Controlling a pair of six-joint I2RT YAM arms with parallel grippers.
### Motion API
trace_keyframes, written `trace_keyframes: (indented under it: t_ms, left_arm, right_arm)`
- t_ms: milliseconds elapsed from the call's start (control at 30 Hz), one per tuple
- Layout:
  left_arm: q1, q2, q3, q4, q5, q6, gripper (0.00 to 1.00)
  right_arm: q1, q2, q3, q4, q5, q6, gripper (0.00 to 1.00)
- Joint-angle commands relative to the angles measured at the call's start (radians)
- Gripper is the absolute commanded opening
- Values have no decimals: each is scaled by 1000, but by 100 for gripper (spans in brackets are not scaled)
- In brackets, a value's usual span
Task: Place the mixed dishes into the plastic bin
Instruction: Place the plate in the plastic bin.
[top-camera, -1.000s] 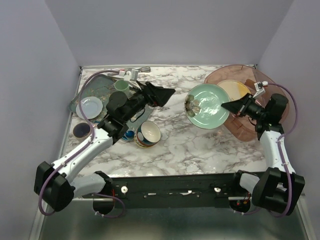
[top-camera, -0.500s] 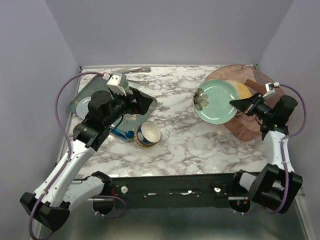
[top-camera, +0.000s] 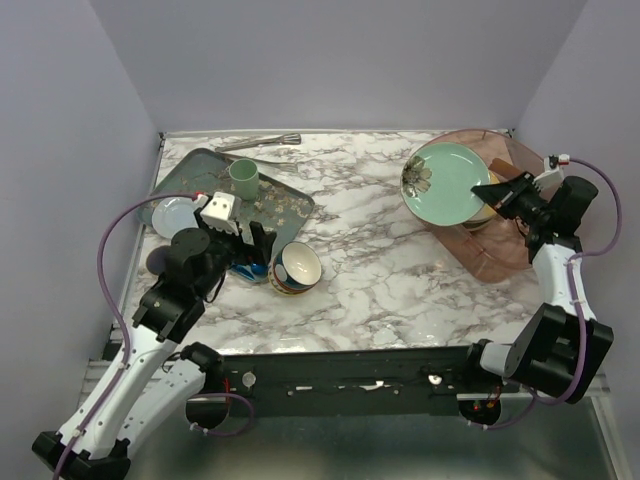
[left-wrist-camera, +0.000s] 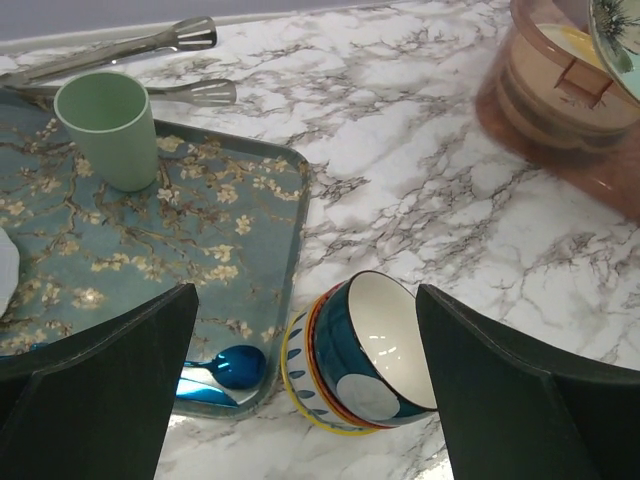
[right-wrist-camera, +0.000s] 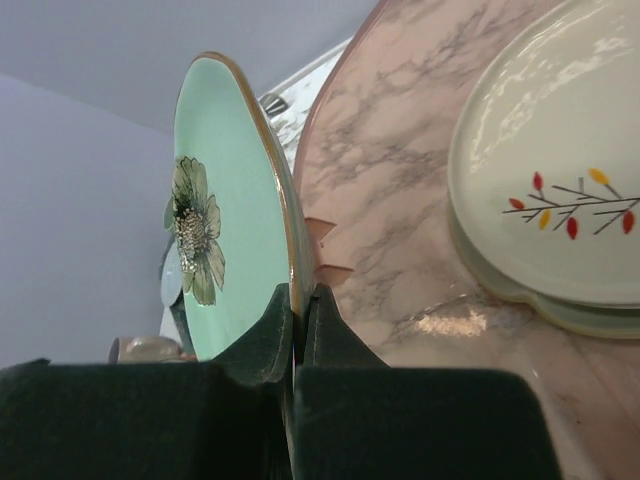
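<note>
The mint green plate still hangs above the bin's side, so my right gripper should next go down into the bin (top-camera: 497, 262) and release the plate on the stacked plates.
A mint green plate (top-camera: 445, 182) with a flower print hangs tilted on edge over the plastic bin (top-camera: 497, 262). My right gripper (top-camera: 490, 192) is shut on its rim. In the right wrist view the fingertips pinch the plate (right-wrist-camera: 225, 210) at the right gripper (right-wrist-camera: 298, 295), and a cream plate with a sprig (right-wrist-camera: 560, 200) lies inside the bin (right-wrist-camera: 390, 190). The blue-yellow patterned bowl (top-camera: 296, 268) lies tipped on its side on the marble. My left gripper (top-camera: 248, 243) hovers open near it, and the bowl (left-wrist-camera: 370, 350) shows between its fingers, untouched, at the left gripper (left-wrist-camera: 305, 300).
A dark-green floral tray (top-camera: 285, 205) sits at the left with a green cup (top-camera: 242, 177) on it and a blue spoon (left-wrist-camera: 225, 365) at its corner. A pale blue saucer (top-camera: 178, 212) is at the tray's left. Metal tongs (top-camera: 262, 142) lie at the back.
My right arm has carried the mint plate back and to the right, over the bin, tipping it flatter. My left arm has drawn back toward the near left, beside the bowl.
</note>
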Motion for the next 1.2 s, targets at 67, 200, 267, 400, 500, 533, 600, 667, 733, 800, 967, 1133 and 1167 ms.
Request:
trace_keyframes:
  t_ms: [67, 200, 267, 400, 500, 533, 600, 667, 733, 800, 967, 1133, 1167]
  left_arm:
    - [4, -77, -10, 28, -48, 26, 99]
    - [4, -94, -16, 34, -41, 25, 99]
    - [4, -100, -18, 32, -46, 25, 99]
    - [4, -106, -20, 31, -51, 26, 99]
    - [7, -108, -21, 31, -54, 26, 99]
    - [7, -108, -20, 32, -55, 26, 99]
    - [8, -108, -21, 31, -54, 28, 99]
    - [8, -106, -21, 34, -52, 26, 99]
    - [10, -106, -21, 32, -52, 26, 99]
    - [13, -106, -23, 32, -52, 26, 99]
    - [18, -106, -23, 34, -52, 26, 99]
    - [22, -112, -21, 34, -43, 29, 99]
    - [21, -114, -21, 34, -43, 29, 99]
  right_arm:
    - [-6, -23, 54, 15, 198, 63, 1]
    - [-6, -12, 69, 7, 264, 75, 1]
    - [-5, 0, 76, 5, 290, 84, 0]
    - [-6, 25, 92, 1, 328, 98, 1]
    - [-6, 54, 103, -8, 364, 124, 1]
    - [-6, 65, 112, -13, 382, 131, 0]
    - [-6, 85, 123, -22, 394, 148, 1]
    - [-6, 89, 129, -22, 414, 158, 1]
    - [-5, 95, 131, -22, 433, 179, 0]
    - [-5, 103, 137, -21, 465, 197, 1]
    - [-6, 161, 155, -21, 517, 208, 1]
    - [-6, 201, 160, -25, 539, 202, 0]
    - [-6, 207, 163, -24, 543, 201, 1]
